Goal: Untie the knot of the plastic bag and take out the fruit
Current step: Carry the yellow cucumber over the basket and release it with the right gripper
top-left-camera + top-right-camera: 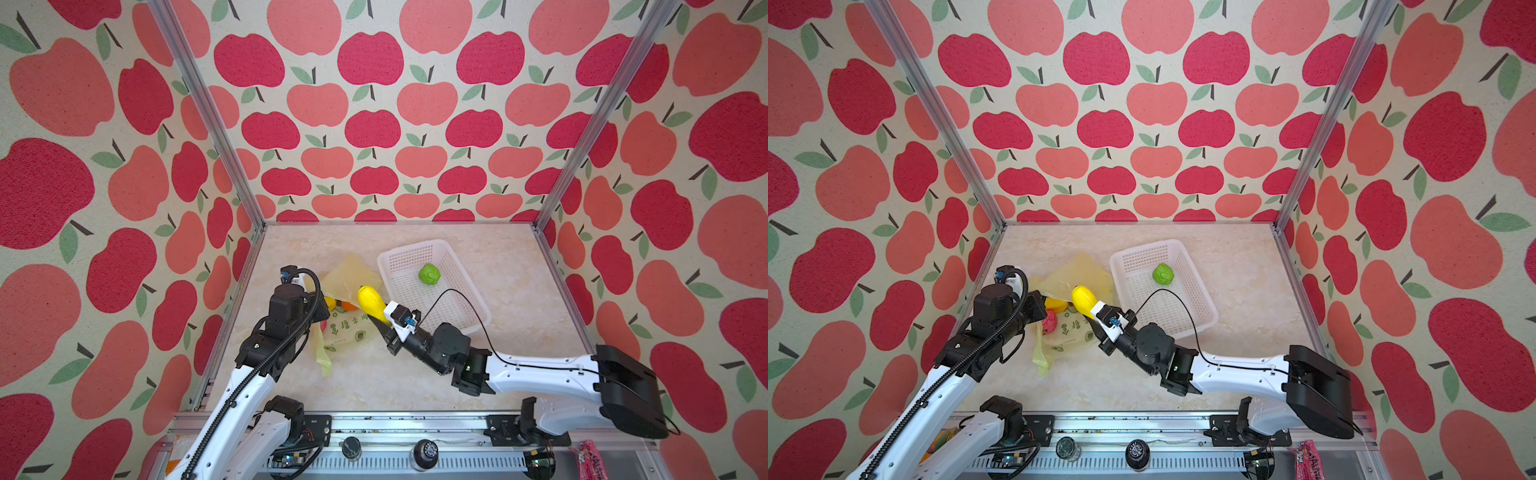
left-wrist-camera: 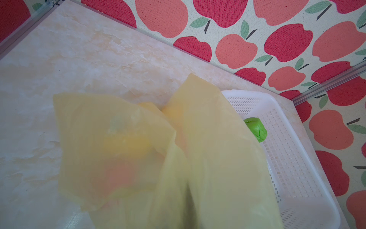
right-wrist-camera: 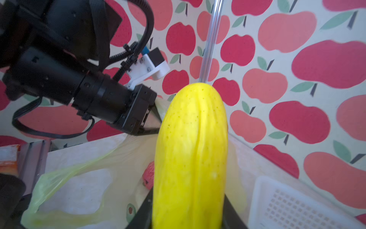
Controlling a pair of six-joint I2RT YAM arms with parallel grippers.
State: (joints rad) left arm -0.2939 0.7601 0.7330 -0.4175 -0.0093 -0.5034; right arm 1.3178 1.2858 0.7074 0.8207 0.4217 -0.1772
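Next, my right gripper should move outward and down to release the yellow fruit beside the green one, since the basket's bare bottom there lies outward and below the gripper.
The plastic bag (image 1: 350, 275) is thin, translucent and yellow. Its mouth is lifted by my left gripper (image 3: 155, 121), which is shut on the film; in the left wrist view the bag (image 2: 217, 150) drapes over the jaws and hides them. My right gripper (image 1: 380, 320) is shut on a long yellow fruit (image 1: 371, 301) held just above the bag, beside the basket. A yellow fruit (image 1: 1054, 304) and a pink one (image 1: 1049, 321) lie inside the bag. No knot shows; a handle strip (image 1: 324, 359) hangs loose.
A white mesh basket (image 1: 411, 245) stands to the right of the bag with a green fruit (image 1: 429, 274) in it. Apple-patterned walls with metal posts close in the marbled table on three sides. The two arms come close together over the bag.
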